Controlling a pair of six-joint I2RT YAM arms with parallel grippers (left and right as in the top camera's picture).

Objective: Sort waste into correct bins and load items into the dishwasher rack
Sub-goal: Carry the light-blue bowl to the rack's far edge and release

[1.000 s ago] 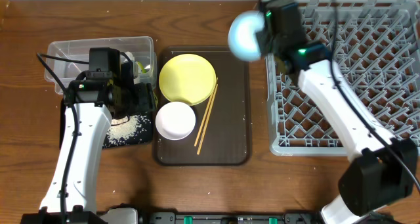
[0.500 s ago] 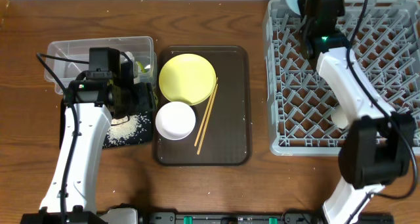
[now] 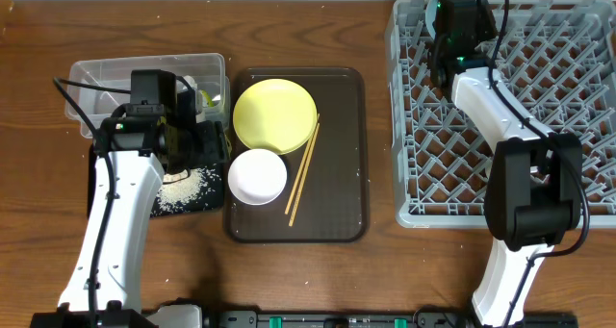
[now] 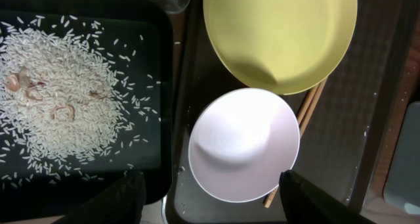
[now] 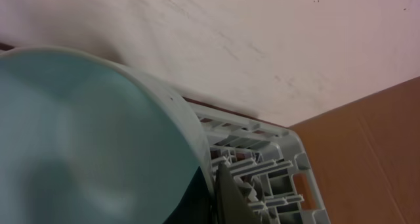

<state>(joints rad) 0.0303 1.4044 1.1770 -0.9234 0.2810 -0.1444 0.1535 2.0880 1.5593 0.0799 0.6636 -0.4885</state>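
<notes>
My right gripper moves down and to the left in the overhead view next and releases the on-edge bowl, since the rack's back corner (image 3: 412, 32) lies that way.
My right gripper (image 3: 448, 25) is at the back left corner of the grey dishwasher rack (image 3: 539, 126). It is shut on the rim of the light blue bowl (image 5: 85, 138), which stands tilted on edge against the rack's corner (image 5: 262, 171); only a sliver of the bowl (image 3: 431, 9) shows from overhead. My left gripper (image 4: 210, 201) is open and empty well above the black tray, to the left of the white bowl (image 4: 244, 145). The yellow plate (image 3: 274, 114), white bowl (image 3: 257, 176) and chopsticks (image 3: 302, 171) lie on the brown serving tray (image 3: 342, 174). Rice (image 4: 59, 99) lies in the black tray (image 3: 192, 205). A green wrapper (image 3: 205, 99) sits in the clear tub (image 3: 96, 78).
My left arm covers part of the clear tub and the black tray. The wall runs close behind the rack's back edge. Bare wooden table lies in front of the trays and between the serving tray and the rack. The cup and tissue are hidden.
My right arm carried the light blue bowl from above the serving tray's right side to the rack's back left corner. The left arm has not moved.
</notes>
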